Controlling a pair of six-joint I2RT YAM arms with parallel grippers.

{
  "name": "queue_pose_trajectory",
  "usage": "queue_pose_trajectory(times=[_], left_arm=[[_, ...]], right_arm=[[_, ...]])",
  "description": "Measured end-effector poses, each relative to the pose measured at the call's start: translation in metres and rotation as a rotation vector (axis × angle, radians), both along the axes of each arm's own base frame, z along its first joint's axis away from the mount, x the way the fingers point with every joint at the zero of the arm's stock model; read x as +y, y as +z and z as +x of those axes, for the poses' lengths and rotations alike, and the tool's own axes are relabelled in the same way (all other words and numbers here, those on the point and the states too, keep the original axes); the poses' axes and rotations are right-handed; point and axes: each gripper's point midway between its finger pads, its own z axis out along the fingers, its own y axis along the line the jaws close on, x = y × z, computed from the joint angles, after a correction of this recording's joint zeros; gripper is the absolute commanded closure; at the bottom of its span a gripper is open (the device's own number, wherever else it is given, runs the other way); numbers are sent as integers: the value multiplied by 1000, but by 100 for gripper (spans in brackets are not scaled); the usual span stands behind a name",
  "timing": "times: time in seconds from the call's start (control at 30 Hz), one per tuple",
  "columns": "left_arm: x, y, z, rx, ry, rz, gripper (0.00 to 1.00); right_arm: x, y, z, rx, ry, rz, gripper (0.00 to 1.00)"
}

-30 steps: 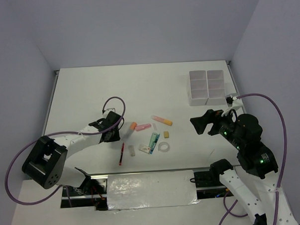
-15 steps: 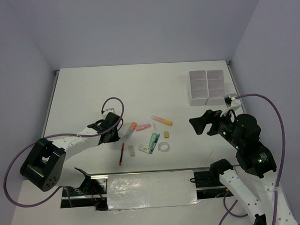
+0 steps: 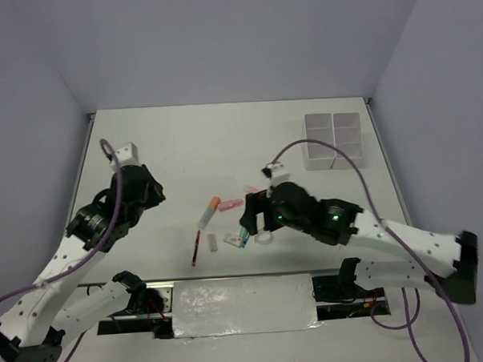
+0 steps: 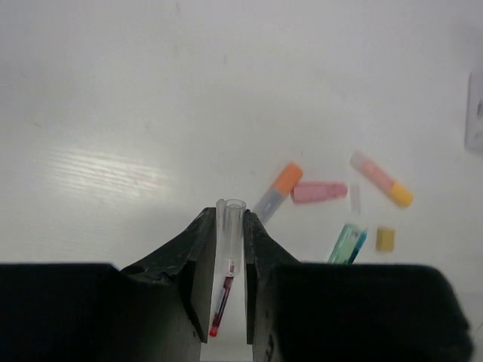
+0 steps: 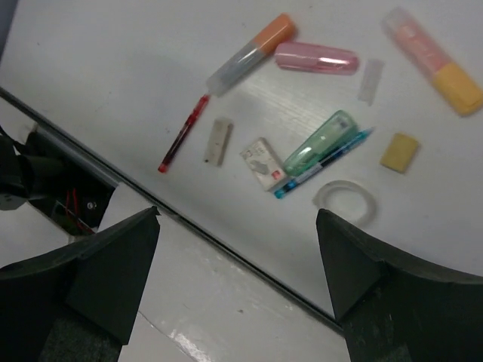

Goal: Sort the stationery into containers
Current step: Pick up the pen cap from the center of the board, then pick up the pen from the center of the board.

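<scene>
The right gripper moves down and to the left in the top view onto the red pen's dark middle [image 3: 196,249] [image 5: 183,135] next, since bare table is on both sides of the pen.
The stationery lies mid-table: an orange-capped marker [image 5: 249,53], a pink marker [image 5: 317,58], a pink-yellow marker [image 5: 430,60], a thin red pen [image 5: 183,133], a green packet [image 5: 321,143], white erasers [image 5: 263,162], a yellow eraser [image 5: 398,152] and a clear tape ring [image 5: 345,202]. My right gripper [image 3: 255,220] hangs open above their near side, holding nothing. My left gripper [image 3: 148,193] is raised well to the left of the pile, shut on a short clear tube [image 4: 231,219]. The red pen [image 4: 221,298] shows on the table through the gap below it. The white containers [image 3: 336,141] stand at the back right.
A shiny plate [image 3: 243,305] covers the strip between the arm bases, past the table's front edge [image 5: 226,253]. The right arm's forearm [image 3: 388,231] stretches across the near right. Grey walls close in the table on three sides.
The left arm has lifted and drawn back to the left, away from the orange-capped marker, with its jaws closed. The right arm has swung from the right side over the pile.
</scene>
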Motion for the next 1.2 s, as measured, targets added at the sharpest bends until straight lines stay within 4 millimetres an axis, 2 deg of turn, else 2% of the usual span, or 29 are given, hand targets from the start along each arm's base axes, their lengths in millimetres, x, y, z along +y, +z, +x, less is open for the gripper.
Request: queue_pose_trajectory(times=[0.07, 0.13, 0.23, 0.27, 0.3, 0.37, 0.47, 0.57, 0.63, 0.7, 0.9, 1.0, 1.13, 1.2], left_arm=[[21, 38, 1, -91, 83, 9, 100], [48, 59, -2, -142, 183, 38, 100], [87, 66, -10, -160, 325, 98, 100], [97, 65, -13, -157, 361, 118, 100], [106, 67, -17, -162, 397, 130, 100], [122, 70, -24, -177, 460, 156, 100], [137, 83, -38, -246, 519, 150, 100], [151, 94, -57, -356, 558, 106, 100], [157, 96, -67, -402, 574, 84, 100], [157, 93, -68, -403, 573, 85, 100], [145, 76, -48, -324, 517, 142, 100], [143, 70, -46, -312, 497, 148, 100], [143, 71, -46, -315, 486, 155, 100], [143, 71, -46, -313, 485, 157, 100]], right_arm=[[36, -14, -11, 21, 20, -40, 8], [68, -35, -17, 50, 4, -99, 9], [117, -67, -23, 85, -30, -174, 15], [131, -76, -21, 93, -47, -191, 17], [143, -84, -20, 101, -63, -204, 23], [168, -100, -16, 117, -86, -210, 25], [186, -122, -12, 138, -107, -242, 26], [209, -134, -7, 148, -114, -255, 30], [220, -140, -5, 154, -120, -257, 32], [221, -150, -5, 165, -126, -271, 36], [214, -186, -11, 210, -132, -354, 37], [215, -188, -11, 213, -139, -361, 42], [214, -190, -11, 220, -142, -360, 64], [213, -192, -12, 222, -142, -359, 71]])
